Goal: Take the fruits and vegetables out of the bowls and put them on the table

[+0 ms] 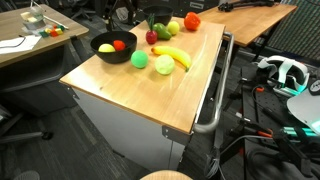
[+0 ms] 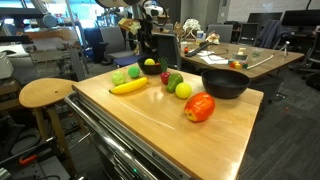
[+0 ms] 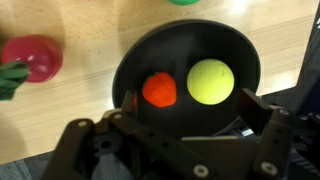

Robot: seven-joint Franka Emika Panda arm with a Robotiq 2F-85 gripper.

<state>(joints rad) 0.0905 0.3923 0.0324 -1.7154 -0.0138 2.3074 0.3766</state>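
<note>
The yellow fruit [image 3: 210, 81] is uncovered in the black bowl, so I will move my gripper toward the right in the wrist view and lower it around that fruit.
A black bowl [image 3: 135, 55] holds an orange-red fruit [image 3: 158, 90] and a yellow fruit [image 3: 210, 81]. My gripper [image 3: 190, 112] is open and empty, hovering above this bowl's near rim. In both exterior views this bowl [image 1: 101, 55] [image 2: 151, 71] sits at a table corner, and my gripper [image 2: 146, 43] hangs over it. A second black bowl [image 2: 226, 85] stands at the other end. On the table lie a banana [image 2: 128, 86], green fruits [image 2: 121, 77], a red item [image 2: 173, 79], a yellow-green fruit [image 2: 183, 90] and a red-orange bell pepper [image 2: 200, 107].
A red item with a green stem [image 3: 35, 57] lies on the wood left of the bowl in the wrist view. The wooden table [image 1: 150, 95] has edges close to the bowl. A stool [image 2: 45, 93] stands beside it, and desks and chairs surround it.
</note>
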